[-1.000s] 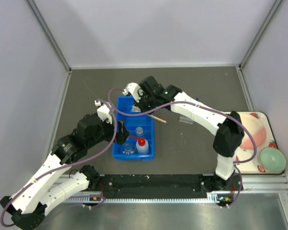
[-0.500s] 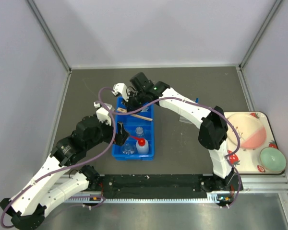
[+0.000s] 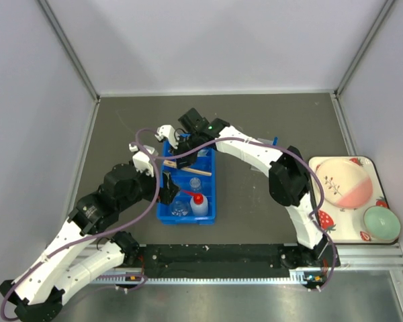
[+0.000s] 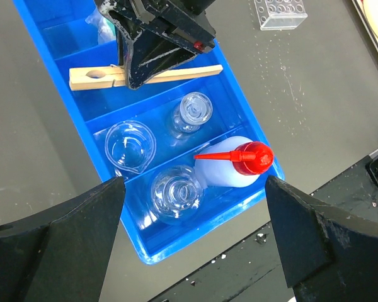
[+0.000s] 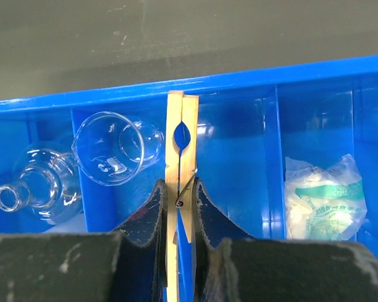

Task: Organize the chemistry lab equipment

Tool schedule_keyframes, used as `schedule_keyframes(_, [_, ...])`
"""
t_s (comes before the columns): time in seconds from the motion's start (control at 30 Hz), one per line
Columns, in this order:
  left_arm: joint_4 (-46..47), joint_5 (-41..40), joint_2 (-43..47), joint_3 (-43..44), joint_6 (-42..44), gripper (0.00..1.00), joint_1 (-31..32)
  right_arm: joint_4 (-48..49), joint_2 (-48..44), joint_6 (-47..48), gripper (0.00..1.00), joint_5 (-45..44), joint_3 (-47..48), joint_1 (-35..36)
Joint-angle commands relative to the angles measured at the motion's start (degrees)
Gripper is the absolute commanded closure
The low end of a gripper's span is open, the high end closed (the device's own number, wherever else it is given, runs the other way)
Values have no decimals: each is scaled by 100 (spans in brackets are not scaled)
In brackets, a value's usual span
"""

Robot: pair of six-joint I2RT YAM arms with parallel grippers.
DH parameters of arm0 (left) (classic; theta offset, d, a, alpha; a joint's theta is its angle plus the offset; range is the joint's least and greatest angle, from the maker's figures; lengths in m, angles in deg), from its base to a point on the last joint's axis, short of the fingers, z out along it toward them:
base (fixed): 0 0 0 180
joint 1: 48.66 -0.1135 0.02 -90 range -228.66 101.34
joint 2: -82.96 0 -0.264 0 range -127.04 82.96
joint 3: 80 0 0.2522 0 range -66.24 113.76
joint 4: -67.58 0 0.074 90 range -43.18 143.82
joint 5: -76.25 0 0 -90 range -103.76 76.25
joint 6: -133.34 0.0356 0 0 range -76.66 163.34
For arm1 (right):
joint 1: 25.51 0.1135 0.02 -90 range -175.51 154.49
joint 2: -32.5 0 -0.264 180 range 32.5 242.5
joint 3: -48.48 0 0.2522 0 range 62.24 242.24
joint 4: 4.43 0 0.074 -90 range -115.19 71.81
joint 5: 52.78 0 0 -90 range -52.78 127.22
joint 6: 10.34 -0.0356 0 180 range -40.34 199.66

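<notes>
My right gripper will go down into the blue bin's section between the beaker point(image 4: 129, 143) and the bag, because it is empty, and release the wooden clamp there.
My right gripper point(image 5: 181, 192) is shut on the wooden clamp point(image 5: 181, 145), pinching it at its spring. It holds the clamp point(image 4: 145, 77) level across a compartment of the blue bin point(image 3: 208, 194), near the far end. I cannot tell if the clamp touches the bin floor. The neighbouring compartments hold a glass beaker point(image 4: 129, 143), a small flask point(image 4: 194, 110), a larger flask point(image 4: 175, 192) and the white squeeze bottle point(image 4: 230, 170) with its red nozzle. My left gripper point(image 4: 192, 189) hangs wide open above the bin's near end, holding nothing. The clear tube rack point(image 4: 279, 11) stands on the table right of the bin.
A bag of white and green items point(image 5: 321, 195) lies in the bin's far compartment. The strawberry tray point(image 3: 336, 221) with a pink plate point(image 3: 346, 181) and green bowl point(image 3: 381, 223) sits at the right edge. Grey walls enclose the table.
My right arm has swung left, carrying the wooden clamp from over the bin's right rim to a spot inside the bin's outline. The left arm has barely moved.
</notes>
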Motion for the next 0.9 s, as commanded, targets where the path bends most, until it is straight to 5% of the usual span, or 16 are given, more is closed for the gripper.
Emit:
schedule_keyframes(0.0, [100,16,63,49,107,2,-27,192,169,117,100,165,236,-39])
schedule_keyframes(0.87, [74,-2,-42,49,151,2,-27,271,653,82,100,-151,139,-39])
